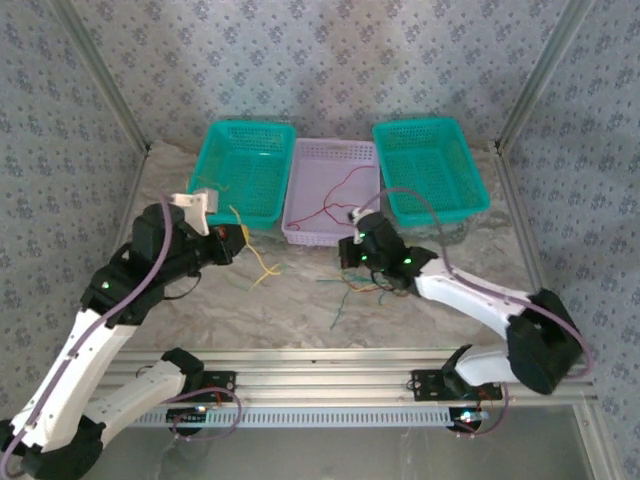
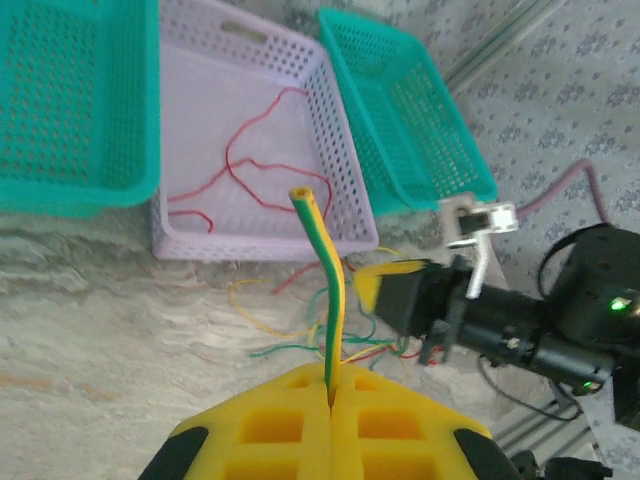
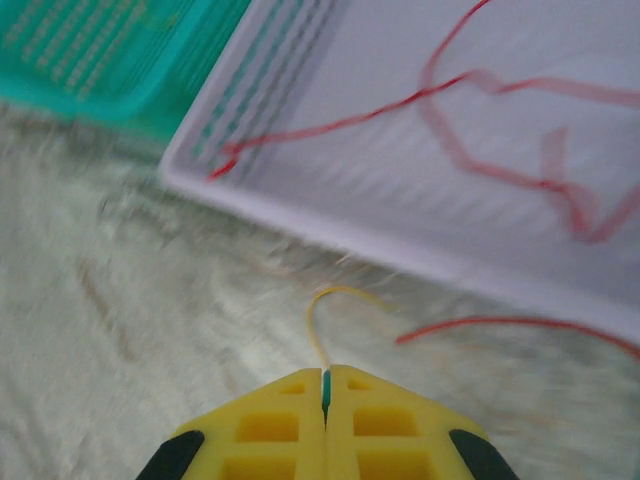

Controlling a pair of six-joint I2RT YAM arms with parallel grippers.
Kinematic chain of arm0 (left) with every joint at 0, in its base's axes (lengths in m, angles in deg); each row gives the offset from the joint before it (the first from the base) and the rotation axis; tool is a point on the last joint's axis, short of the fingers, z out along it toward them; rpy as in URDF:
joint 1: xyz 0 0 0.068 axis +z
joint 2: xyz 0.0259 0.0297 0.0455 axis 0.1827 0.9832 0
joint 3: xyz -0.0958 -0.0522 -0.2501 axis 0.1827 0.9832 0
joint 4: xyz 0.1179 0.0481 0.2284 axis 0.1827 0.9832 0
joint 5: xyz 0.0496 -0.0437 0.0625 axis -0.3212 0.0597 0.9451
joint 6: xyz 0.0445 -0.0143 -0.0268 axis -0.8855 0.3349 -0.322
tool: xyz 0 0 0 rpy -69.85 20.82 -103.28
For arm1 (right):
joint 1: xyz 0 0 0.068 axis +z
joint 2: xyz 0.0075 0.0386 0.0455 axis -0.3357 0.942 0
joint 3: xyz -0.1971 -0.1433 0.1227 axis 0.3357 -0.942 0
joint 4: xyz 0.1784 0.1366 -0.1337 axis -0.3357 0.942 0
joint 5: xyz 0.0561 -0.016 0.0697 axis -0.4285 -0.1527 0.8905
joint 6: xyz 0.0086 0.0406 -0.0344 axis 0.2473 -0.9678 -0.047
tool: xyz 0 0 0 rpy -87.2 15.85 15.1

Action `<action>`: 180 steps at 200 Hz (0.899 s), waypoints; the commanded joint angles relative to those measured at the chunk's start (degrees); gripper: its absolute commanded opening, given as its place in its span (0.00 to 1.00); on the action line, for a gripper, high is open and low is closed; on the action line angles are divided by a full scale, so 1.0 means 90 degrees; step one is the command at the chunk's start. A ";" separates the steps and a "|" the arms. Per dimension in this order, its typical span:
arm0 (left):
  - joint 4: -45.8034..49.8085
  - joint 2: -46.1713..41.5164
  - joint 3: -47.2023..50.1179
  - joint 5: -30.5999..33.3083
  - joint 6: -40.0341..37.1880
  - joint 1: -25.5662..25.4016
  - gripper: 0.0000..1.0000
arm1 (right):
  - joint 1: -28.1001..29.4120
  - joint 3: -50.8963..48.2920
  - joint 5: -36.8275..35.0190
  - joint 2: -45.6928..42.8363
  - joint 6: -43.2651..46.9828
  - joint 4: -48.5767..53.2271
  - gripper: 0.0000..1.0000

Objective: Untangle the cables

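Note:
My left gripper moves outward over the nearer teal basket (image 1: pixel 243 172) next and releases the yellow-green cable, since that cable hangs clear of the tangle.
My left gripper (image 2: pixel 331 385) is shut on a yellow-green cable (image 2: pixel 333 290) whose free end stands up past the fingertips. From above, that left gripper (image 1: pixel 243 240) hovers left of centre, and a yellow cable (image 1: pixel 262 262) trails down from it to the table. My right gripper (image 3: pixel 325 378) is shut on a green cable (image 3: pixel 325 388); a thin yellow cable (image 3: pixel 318 310) curls up just ahead of it. The right gripper (image 1: pixel 352 268) sits low over a loose tangle of cables (image 1: pixel 362 287), green, yellow and red. A red cable (image 1: pixel 335 195) lies inside the lilac basket (image 1: pixel 300 170).
Two teal baskets stand at the back, one on the left (image 1: pixel 215 140) and one on the right (image 1: pixel 470 170), flanking the lilac one. Another red cable (image 3: pixel 500 322) lies on the table near the lilac basket's front wall. The table surface is pale and wrinkled.

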 commanded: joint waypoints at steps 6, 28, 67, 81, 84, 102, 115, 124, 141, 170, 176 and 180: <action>0.0536 -0.0124 -0.0651 0.0612 -0.0591 -0.0002 0.00 | -0.0722 -0.0224 -0.0390 -0.1282 -0.0095 0.0477 0.00; 0.0611 -0.0014 -0.0944 0.1029 -0.0797 0.0045 0.00 | -0.1160 -0.0196 0.0062 -0.2046 -0.0072 0.0727 0.00; 0.0250 0.0854 -0.1617 0.1440 -0.1104 0.0345 0.00 | -0.1237 0.0054 0.0390 -0.2678 -0.0032 0.1173 0.00; 0.0065 0.1266 -0.1870 0.1590 -0.1152 0.0616 0.00 | -0.1240 0.0105 0.0410 -0.2930 -0.0046 0.1209 0.00; 0.0009 0.1357 -0.1914 0.1586 -0.1169 0.0697 0.00 | -0.1242 0.0134 0.0418 -0.2973 -0.0039 0.1232 0.00; -0.0242 0.1905 -0.2137 0.1549 -0.1094 0.1232 0.00 | -0.1243 0.0271 0.0532 -0.3196 -0.0004 0.1289 0.00; -0.0423 0.2309 -0.2252 0.1222 -0.0996 0.1636 0.00 | -0.1247 0.0418 0.0616 -0.3300 0.0002 0.1373 0.00; -0.0569 0.2582 -0.2283 0.1018 -0.0912 0.1879 0.00 | -0.1253 0.0500 0.0691 -0.3364 0.0010 0.1397 0.00; -0.0846 0.3067 -0.2266 0.0708 -0.0851 0.2221 0.00 | -0.1248 0.0644 0.0767 -0.3497 0.0019 0.1514 0.00; -0.1198 0.3829 -0.2281 0.0288 -0.0762 0.2590 0.00 | -0.1243 0.0749 0.0966 -0.3702 0.0031 0.1625 0.00; -0.1265 0.3976 -0.2335 0.0209 -0.0762 0.2630 0.00 | -0.1235 0.0771 0.1026 -0.3722 0.0029 0.1638 0.00; -0.1299 0.4079 -0.2396 0.0158 -0.0765 0.2642 0.00 | -0.1241 0.0780 0.1057 -0.3742 0.0036 0.1653 0.00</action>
